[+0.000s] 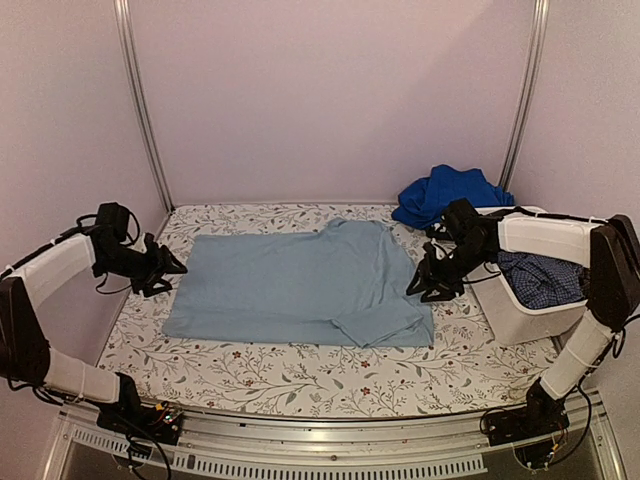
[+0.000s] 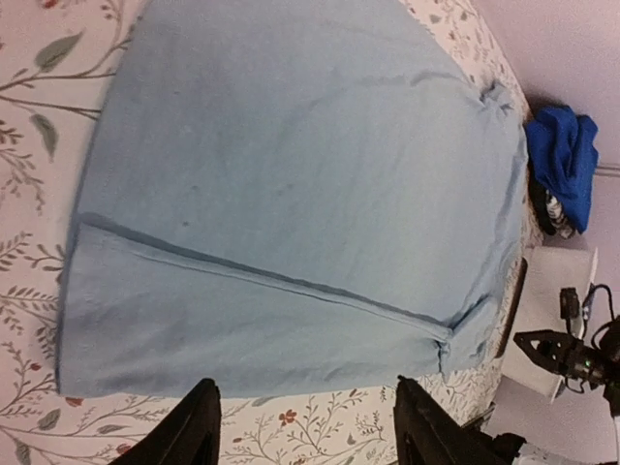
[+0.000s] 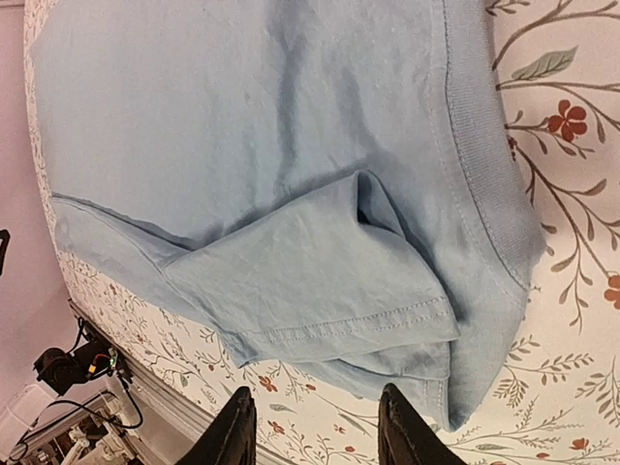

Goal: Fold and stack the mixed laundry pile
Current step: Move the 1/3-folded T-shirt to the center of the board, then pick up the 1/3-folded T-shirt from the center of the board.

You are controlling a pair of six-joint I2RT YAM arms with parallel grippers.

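My right gripper moves down and across onto the folded sleeve's tub-side edge [image 1: 416,313] [image 3: 428,283] next, since that edge lies below it and to its right in the wrist view.
The large pale blue garment [image 1: 300,283] lies spread flat on the table, its near edge folded over; it fills the left wrist view [image 2: 291,194] and the right wrist view [image 3: 271,165]. My left gripper [image 1: 172,268] is open and empty just off its left edge [image 2: 308,426]. My right gripper [image 1: 424,287] is open and empty at its right edge, by the folded sleeve [image 3: 320,281]; the gripper shows in its own view [image 3: 315,426]. The royal blue garment [image 1: 447,193] is heaped at the back right. The dark blue small-check garment [image 1: 545,277] lies in the tub. The black-and-white plaid one is barely visible.
A white plastic tub [image 1: 520,320] stands at the right edge behind my right arm. The table cover [image 1: 300,375] is white with leaves and flowers. Metal frame posts [image 1: 140,100] stand at the back corners.
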